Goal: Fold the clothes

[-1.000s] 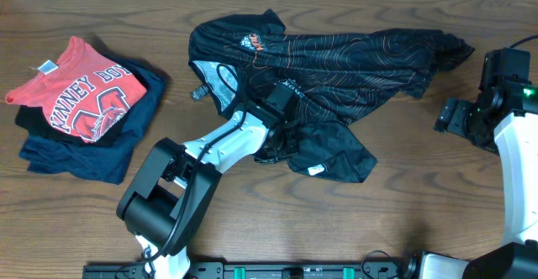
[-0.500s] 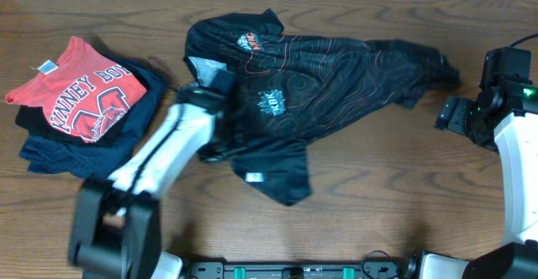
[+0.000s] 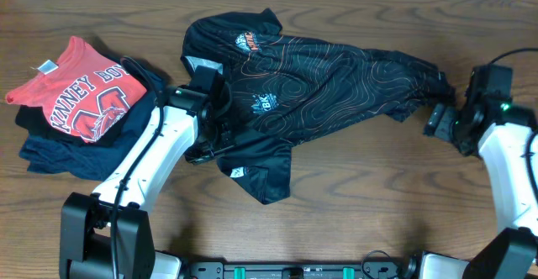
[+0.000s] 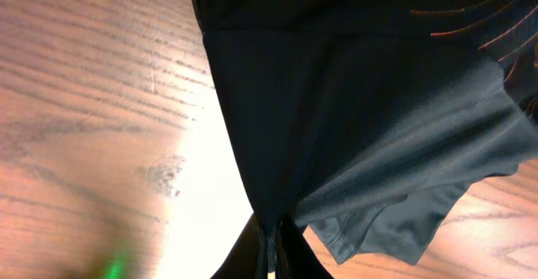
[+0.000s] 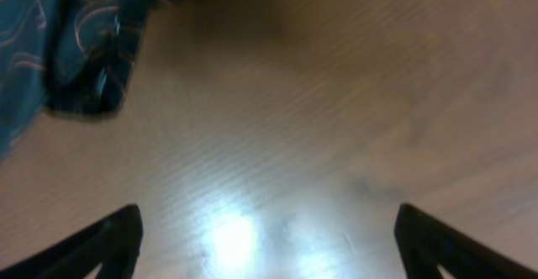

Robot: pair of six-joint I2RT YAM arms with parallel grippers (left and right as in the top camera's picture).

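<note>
Next, the right gripper reaches outward and down onto the jersey's hem (image 3: 435,88) (image 5: 94,76), as only bare wood shows between the gripper's fingers.
The black jersey (image 3: 328,77) with thin orange contour lines lies crumpled across the middle of the table, orange logo at its upper left. My left gripper (image 3: 210,136) is shut on a fold of the jersey's lower left part; the left wrist view shows the dark cloth (image 4: 353,102) pinched between the fingertips (image 4: 273,258). My right gripper (image 3: 439,121) is open and empty just right of the jersey's right sleeve end; the right wrist view shows that sleeve (image 5: 76,52) at upper left and bare wood between the fingers (image 5: 267,245).
A red T-shirt with white letters (image 3: 80,90) lies on a navy shirt (image 3: 88,153) at the left of the table. Bare wood lies in front of the jersey and at the far right.
My left gripper dragged the jersey's lower flap leftward and rose, spreading the cloth. My right arm moved left and down toward the jersey's right sleeve.
</note>
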